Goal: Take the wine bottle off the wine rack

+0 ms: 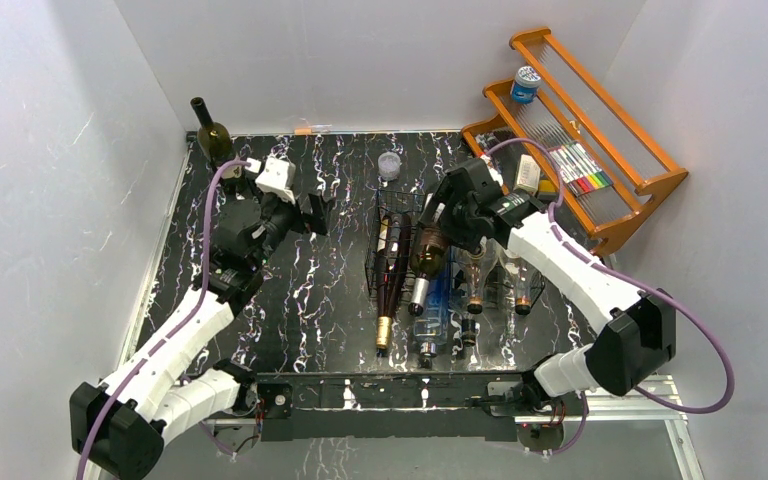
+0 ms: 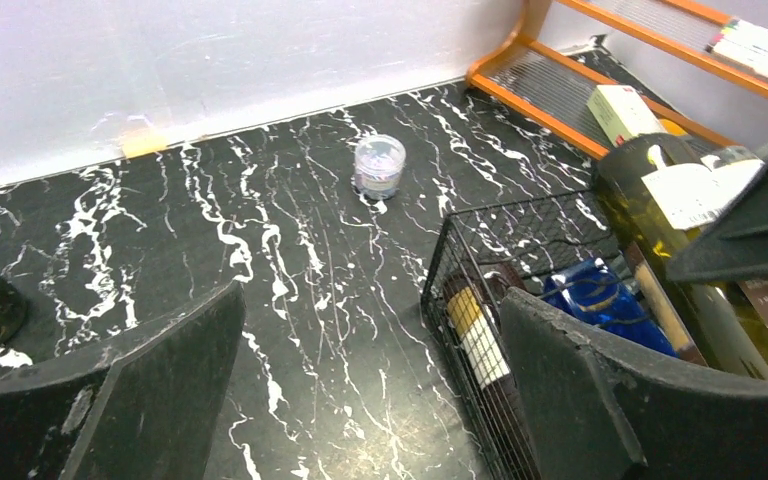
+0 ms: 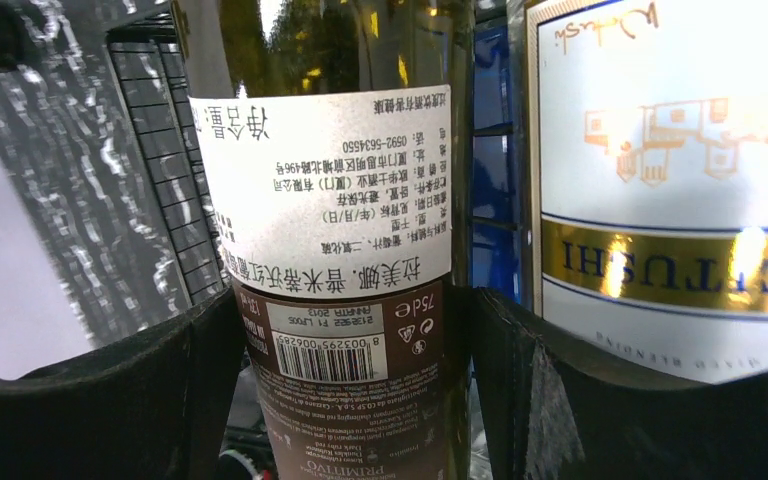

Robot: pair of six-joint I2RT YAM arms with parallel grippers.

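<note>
I will next swing and turn my left gripper back and right in the top view onto the olive-green bottle's neck (image 1: 419, 294), which is free of fingers.
The wine rack (image 1: 392, 215) is a low black wire frame in the middle of the black marbled table, with several bottles lying in it. My right gripper (image 1: 452, 225) is shut on the body of an olive-green wine bottle (image 1: 428, 252), neck toward the near edge. In the right wrist view my gripper (image 3: 355, 400) has a finger on each side of the bottle's (image 3: 330, 200) brown and white label. In the left wrist view the bottle (image 2: 660, 215) sits raised above the rack (image 2: 480, 225). My left gripper (image 1: 300, 215) is open and empty left of the rack, as its own view (image 2: 370, 300) shows.
A dark red bottle (image 1: 390, 290), a blue bottle (image 1: 435, 315) and clear bottles (image 1: 473, 285) lie side by side. A green bottle (image 1: 210, 135) stands at the back left. A small clear jar (image 1: 389, 165) sits behind the rack. An orange slatted shelf (image 1: 650, 185) is at the back right.
</note>
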